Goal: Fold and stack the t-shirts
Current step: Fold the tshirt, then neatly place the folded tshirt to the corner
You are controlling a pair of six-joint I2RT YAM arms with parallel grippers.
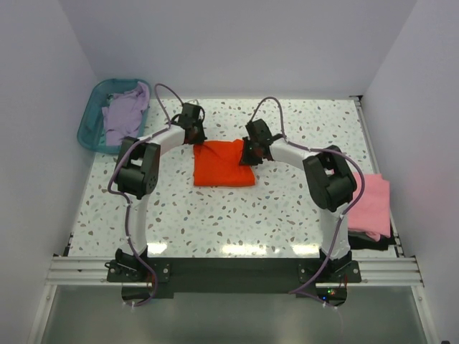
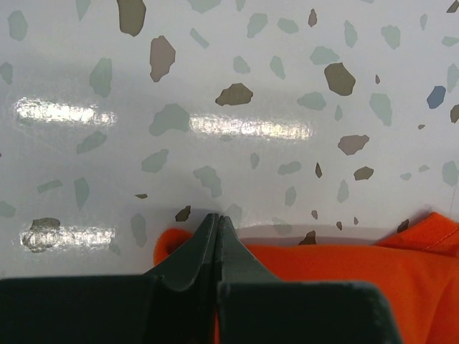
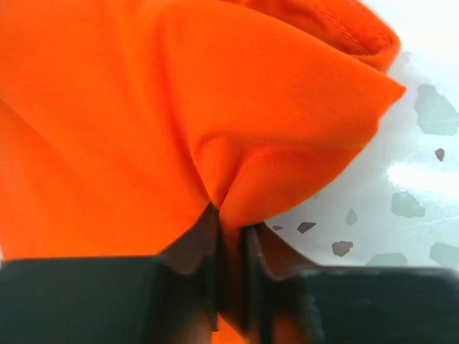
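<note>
My right gripper lifts, carries the orange-red t-shirt [image 1: 222,163] onto the pink t-shirt [image 1: 369,204] and releases next, since the pink one lies to the gripper's right in the top view.
An orange-red t-shirt [image 1: 222,163] lies folded into a rectangle in the middle of the table. My right gripper [image 1: 249,152] is at its right edge, and the right wrist view shows it [image 3: 231,218] shut on a pinched fold of the orange cloth [image 3: 143,107]. My left gripper [image 1: 195,135] is at the shirt's far left corner. In the left wrist view it [image 2: 217,218] is shut, tips together, just past the orange edge [image 2: 344,279], with no cloth showing between the tips. A lavender t-shirt [image 1: 125,111] lies in the basket. A pink t-shirt [image 1: 369,204] lies folded at the right.
The teal basket [image 1: 90,122] stands at the table's far left corner. The pink shirt rests on a dark pad [image 1: 373,244] at the right edge. White walls close in the table on the left, the back and the right.
</note>
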